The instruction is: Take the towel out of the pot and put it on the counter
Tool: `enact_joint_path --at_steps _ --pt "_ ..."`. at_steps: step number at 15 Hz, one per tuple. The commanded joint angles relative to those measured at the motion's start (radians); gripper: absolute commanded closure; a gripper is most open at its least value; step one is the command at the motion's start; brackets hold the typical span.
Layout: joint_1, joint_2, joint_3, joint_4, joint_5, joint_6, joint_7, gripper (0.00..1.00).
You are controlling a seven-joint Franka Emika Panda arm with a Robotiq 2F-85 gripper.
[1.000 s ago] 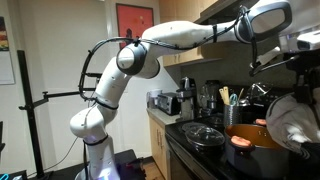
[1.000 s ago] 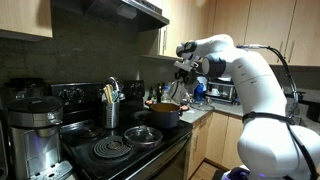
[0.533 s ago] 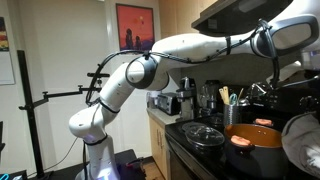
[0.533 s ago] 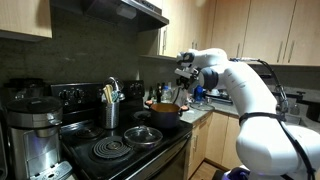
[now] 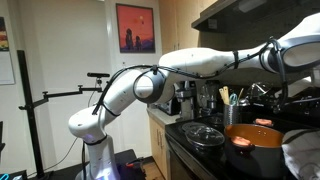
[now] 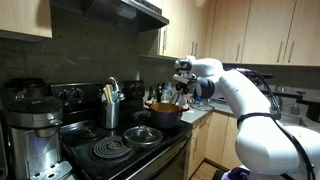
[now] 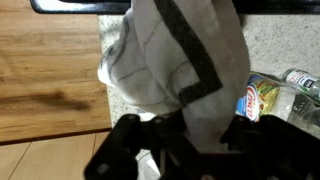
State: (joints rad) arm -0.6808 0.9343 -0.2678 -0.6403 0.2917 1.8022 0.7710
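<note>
My gripper should turn next and then lower the towel point(image 5: 302, 150) onto the counter next to the bottles.
In the wrist view my gripper point(image 7: 186, 140) is shut on a white towel point(image 7: 175, 55) with a dark stripe. The towel hangs over the speckled light counter point(image 7: 285, 40) and the pale wood cabinet front point(image 7: 50, 80). In an exterior view the towel point(image 5: 302, 150) hangs at the right edge, beside and apart from the copper-orange pot point(image 5: 255, 137); the gripper itself is hard to make out there. In an exterior view the gripper point(image 6: 184, 82) is above the counter point(image 6: 206, 112), just beyond the pot point(image 6: 165, 114). The towel is too small to make out in that view.
A black pan with a shiny lid point(image 5: 205, 133) sits on the stove next to the pot, also shown in an exterior view point(image 6: 143, 135). Bottles, one of them labelled, stand on the counter by the towel. A coffee maker point(image 6: 35, 130) and utensil holder point(image 6: 111, 106) stand by the stove.
My gripper has carried the towel downward and further from the pot, toward the counter. The arm has stretched out further. The pot has not moved.
</note>
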Motion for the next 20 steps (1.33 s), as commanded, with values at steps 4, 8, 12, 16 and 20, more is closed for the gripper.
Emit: enact_joint_path --at_steps 4,8,12,16,20 --pt "-0.039 0.089 0.028 0.118 -0.08 -0.042 0.218 0.96" --pt "-0.048 0.132 0.035 0.157 -0.107 -0.052 0.352 0.96" --pt "-0.063 0.155 0.059 0.2 -0.105 -0.076 0.456 0.96" --pt "-0.073 0.165 0.087 0.242 -0.109 -0.076 0.499 0.96" --pt "-0.078 0.162 0.108 0.266 -0.112 -0.095 0.528 0.53"
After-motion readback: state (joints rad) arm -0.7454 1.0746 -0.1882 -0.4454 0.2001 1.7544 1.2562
